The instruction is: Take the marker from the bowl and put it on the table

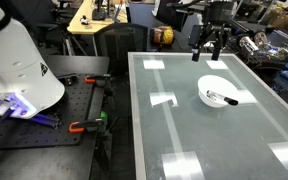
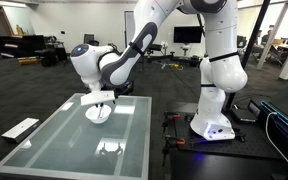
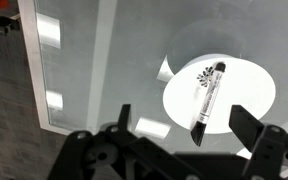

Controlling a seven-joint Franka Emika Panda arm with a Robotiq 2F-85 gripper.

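My gripper will next turn in line with the slanted black marker (image 1: 224,99) and move outward and down near the marker's rim end.
The white bowl (image 1: 216,91) sits on the pale glass table (image 1: 174,130). The black marker (image 1: 224,99) lies across the bowl with one end over the rim. In the wrist view the marker (image 3: 208,98) lies in the bowl (image 3: 239,85), its dark cap end poking past the near rim. My gripper (image 1: 210,48) hangs above the bowl, open and empty; in the wrist view its fingers (image 3: 189,122) straddle the marker's cap end from above. In an exterior view the gripper (image 2: 100,97) hovers just over the bowl (image 2: 99,113).
A dark perforated bench (image 1: 34,125) with clamps (image 1: 88,126) lies beside the table, bearing the robot base (image 1: 19,70). Chairs and cluttered desks (image 1: 274,50) stand behind. The table edge (image 3: 44,110) shows in the wrist view.
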